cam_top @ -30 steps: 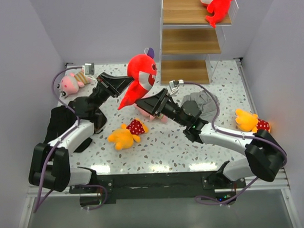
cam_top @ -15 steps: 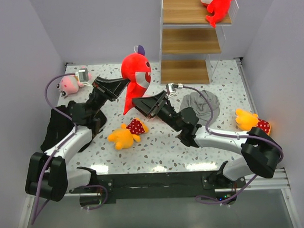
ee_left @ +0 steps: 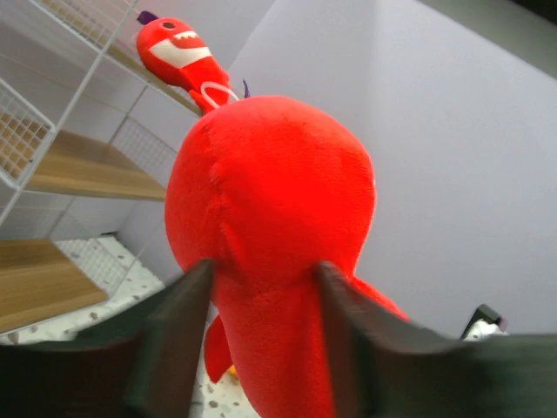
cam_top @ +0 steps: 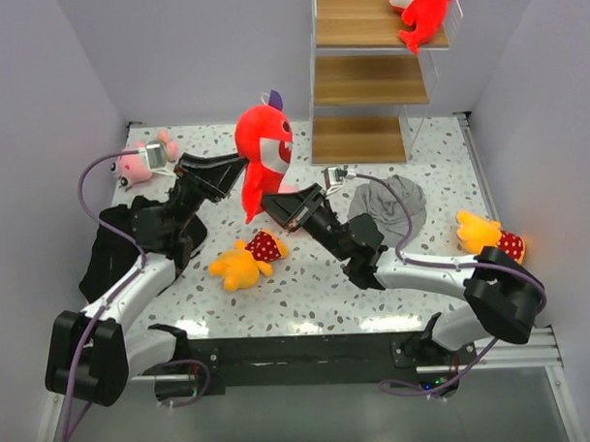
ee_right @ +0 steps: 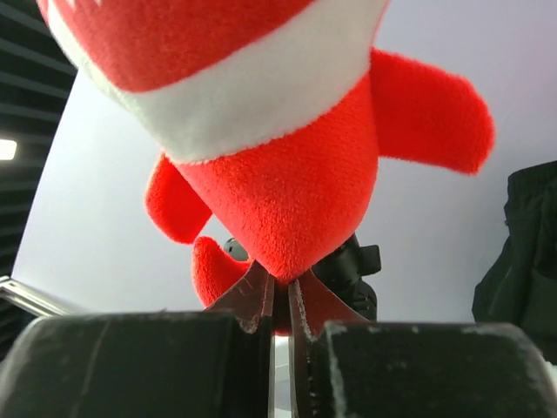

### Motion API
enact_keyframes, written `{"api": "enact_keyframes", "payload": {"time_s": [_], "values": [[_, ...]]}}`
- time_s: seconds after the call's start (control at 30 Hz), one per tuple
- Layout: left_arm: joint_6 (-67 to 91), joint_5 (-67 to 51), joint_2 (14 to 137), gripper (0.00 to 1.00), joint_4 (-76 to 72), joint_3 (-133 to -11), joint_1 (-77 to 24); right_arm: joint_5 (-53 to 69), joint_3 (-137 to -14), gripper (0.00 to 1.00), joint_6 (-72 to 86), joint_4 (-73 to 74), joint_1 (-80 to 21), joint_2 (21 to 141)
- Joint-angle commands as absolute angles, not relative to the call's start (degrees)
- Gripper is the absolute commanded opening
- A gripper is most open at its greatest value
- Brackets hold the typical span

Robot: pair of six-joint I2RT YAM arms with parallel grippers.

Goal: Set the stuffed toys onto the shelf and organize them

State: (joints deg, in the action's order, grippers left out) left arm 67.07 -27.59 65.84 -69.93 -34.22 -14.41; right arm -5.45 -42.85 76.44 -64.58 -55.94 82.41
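My right gripper should go up and outward next, turn toward the shelf (cam_top: 368,78), and let go of the toy on the top board's bare part (cam_top: 360,21), because the second toy leaves room.
A red-and-white stuffed toy (cam_top: 263,144) hangs upright above the middle of the table. My right gripper (cam_top: 268,199) is shut on its pointed lower tip (ee_right: 283,252). My left gripper (cam_top: 241,167) stands open, its fingers (ee_left: 178,322) on either side of the toy's red back (ee_left: 270,192). A second red-and-white toy (cam_top: 421,8) lies on the top board of the shelf (cam_top: 368,78). Also on the table are a pink toy (cam_top: 138,161) at the far left, a yellow toy (cam_top: 243,262) in front and another yellow toy (cam_top: 487,236) at the right.
A grey cloth (cam_top: 391,203) lies crumpled in front of the shelf, behind my right arm. A black cloth (cam_top: 107,252) lies under my left arm at the left edge. The shelf's middle and bottom boards hold nothing.
The held toy swung from a tilt to upright. My right gripper closed on its lower tip, and my left gripper opened from its grip on the body.
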Motion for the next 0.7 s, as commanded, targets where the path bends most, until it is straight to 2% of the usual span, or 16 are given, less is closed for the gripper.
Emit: {"api": "enact_keyframes", "payload": {"time_s": [0.0,0.1,0.2,0.37,0.43,0.67], "values": [[60.74,-27.6,62.67,0.66,-62.45,-36.99,-14.06,-11.67,-42.62,0.0,67.96,-53.4,-56.34,73.5],[54.69,-26.11,59.86,0.85,-50.25,-40.68,-13.98,-15.54,-46.48,0.0,60.31,-33.0,-56.34,66.81],[47.39,-23.56,57.31,0.98,-37.07,-45.43,-13.97,-17.13,-51.23,0.0,52.84,-17.53,-56.16,63.46],[34.57,-15.84,55.55,1.0,-13.78,-55.71,-14.06,-24.07,-64.49,0.0,35.12,7.83,-56.07,61.61],[31.57,-8.9,54.85,1.0,-8.29,-57.65,-14.59,-27.05,-71.69,0.0,29.91,13.86,-55.9,62.66],[26.64,2.72,51.59,1.0,-1.24,-49.93,-15.29,-36.79,-94.28,0.0,7.41,30.12,-55.2,71.71]]}}
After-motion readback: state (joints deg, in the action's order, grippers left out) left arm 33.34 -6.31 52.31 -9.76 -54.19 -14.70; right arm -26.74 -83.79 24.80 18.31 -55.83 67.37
